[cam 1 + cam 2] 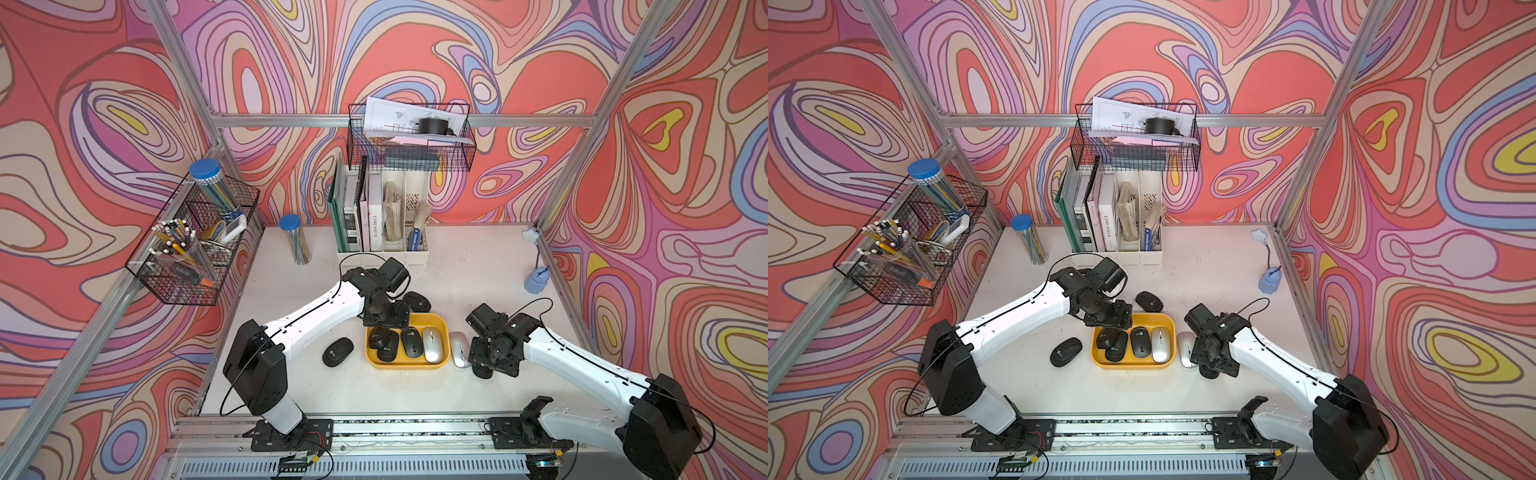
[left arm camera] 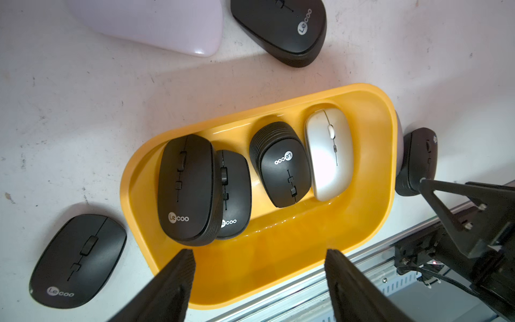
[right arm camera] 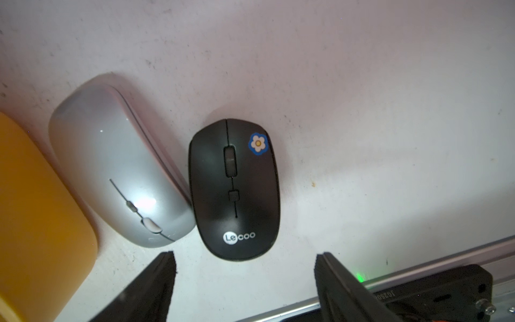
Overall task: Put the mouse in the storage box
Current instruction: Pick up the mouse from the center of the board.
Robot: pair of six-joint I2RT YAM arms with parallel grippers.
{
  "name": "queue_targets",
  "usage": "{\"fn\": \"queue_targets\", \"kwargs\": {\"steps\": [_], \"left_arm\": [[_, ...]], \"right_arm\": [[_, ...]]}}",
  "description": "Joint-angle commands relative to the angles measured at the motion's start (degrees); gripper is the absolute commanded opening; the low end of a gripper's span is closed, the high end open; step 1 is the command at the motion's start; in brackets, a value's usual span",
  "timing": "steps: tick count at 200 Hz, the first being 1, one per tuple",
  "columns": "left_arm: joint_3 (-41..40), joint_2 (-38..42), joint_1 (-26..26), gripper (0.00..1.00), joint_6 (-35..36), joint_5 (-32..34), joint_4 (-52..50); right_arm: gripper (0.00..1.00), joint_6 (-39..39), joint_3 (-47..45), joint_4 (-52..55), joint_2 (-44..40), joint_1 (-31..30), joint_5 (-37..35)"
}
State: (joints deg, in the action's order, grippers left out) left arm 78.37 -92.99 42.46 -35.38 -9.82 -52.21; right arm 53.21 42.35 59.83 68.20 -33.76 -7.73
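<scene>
My right gripper should next move down over the rear half of the flower-stickered black mouse (image 1: 482, 372) (image 3: 237, 228) and close across its long sides, because the mouse's width fits between the open fingers.
The yellow storage box (image 1: 437, 318) (image 1: 1163, 319) sits mid-table and holds three black mice and a silver one (image 2: 328, 156). My left gripper (image 2: 260, 256) hangs open and empty over the box's bare floor (image 2: 278, 267). Loose on the table are a black mouse (image 1: 337, 351) left of the box, another black mouse (image 1: 417, 302) behind it, and a silver mouse (image 1: 458, 348) (image 3: 117, 167) against its right side. A black mouse with a flower sticker (image 3: 234, 189) lies beside that silver one. My right gripper (image 3: 245, 259) is open just above its rear end, touching nothing.
A white file holder (image 1: 382, 224) with books stands at the back, under a wire basket (image 1: 409, 137). Another wire basket (image 1: 195, 245) hangs at the left, near a blue-lidded tube (image 1: 296, 241). A small blue lamp (image 1: 536, 278) is back right. The aluminium rail (image 1: 415, 428) runs along the front.
</scene>
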Motion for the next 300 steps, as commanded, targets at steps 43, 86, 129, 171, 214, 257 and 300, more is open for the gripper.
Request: {"fn": "queue_targets", "kwargs": {"steps": [43, 86, 129, 171, 214, 257, 300], "left_arm": [[-1.8, 1.5, 0.2, 0.79, 0.8, -1.0, 1.1], [-1.3, 0.9, 0.1, 0.79, 1.2, -0.5, 0.8], [-1.1, 0.7, 0.2, 0.79, 1.0, -0.5, 0.7], [-0.9, 0.2, 0.2, 0.79, 0.8, -0.5, 0.7], [-0.9, 0.4, 0.2, 0.79, 0.8, -0.2, 0.4], [-0.1, -0.8, 0.3, 0.78, 1.1, -2.2, 0.6], [-3.0, -0.1, 1.2, 0.78, 3.1, -19.3, 10.2]], "right_arm": [[0.79, -2.8, -0.5, -3.2, 4.4, 2.8, 0.7], [0.77, -4.8, -2.2, -6.0, 6.6, 4.0, 2.9], [0.75, -6.4, -3.1, -7.2, 7.3, 6.3, 3.2], [0.73, -8.5, -4.3, -9.9, 9.9, 8.1, 5.2], [0.67, -9.0, -3.2, -9.2, 10.1, 8.5, 7.3], [0.5, -11.8, -1.2, -9.2, 10.8, 8.5, 8.1], [0.48, -12.7, -0.1, -8.4, 8.8, 8.5, 7.1]]}}
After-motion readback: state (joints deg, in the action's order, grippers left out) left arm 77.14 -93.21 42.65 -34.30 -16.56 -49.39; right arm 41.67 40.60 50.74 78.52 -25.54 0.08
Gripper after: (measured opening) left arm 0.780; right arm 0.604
